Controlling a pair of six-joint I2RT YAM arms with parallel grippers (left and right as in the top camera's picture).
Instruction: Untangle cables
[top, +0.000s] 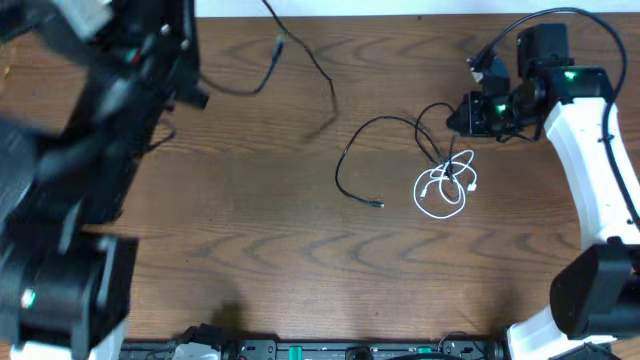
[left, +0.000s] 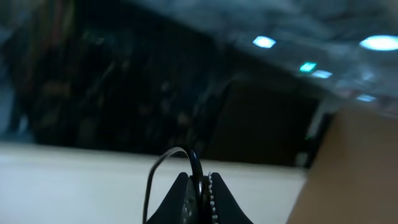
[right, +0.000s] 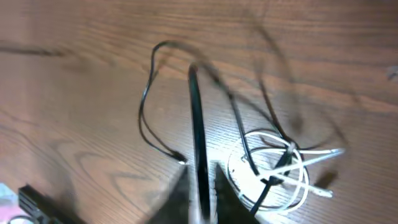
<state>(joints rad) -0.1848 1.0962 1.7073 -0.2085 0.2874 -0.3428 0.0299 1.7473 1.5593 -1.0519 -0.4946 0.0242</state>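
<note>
The thin black cable in the left gripper hangs clear of the white coil (right: 273, 165). The robot next needs to lower it toward the right gripper, over the table's back, and release it.
A black cable (top: 352, 140) lies looped on the wooden table, its plug end (top: 377, 204) at the middle. It runs into a coiled white cable (top: 443, 188), tangled with it. My right gripper (top: 460, 117) is just above that tangle, shut on a black cable strand (right: 198, 118); the white coil (right: 273, 165) shows to the right of its jaws (right: 202, 196). My left gripper (top: 193, 92) is raised at the upper left, shut on a second black cable (top: 262, 78) that hangs across the table's back. The left wrist view shows the jaws (left: 200, 190) pinching the cable (left: 194, 163).
The left arm (top: 80, 170) is blurred and covers the table's left side. The right arm's white body (top: 590, 160) stands along the right edge. Dark equipment (top: 300, 350) lines the front edge.
</note>
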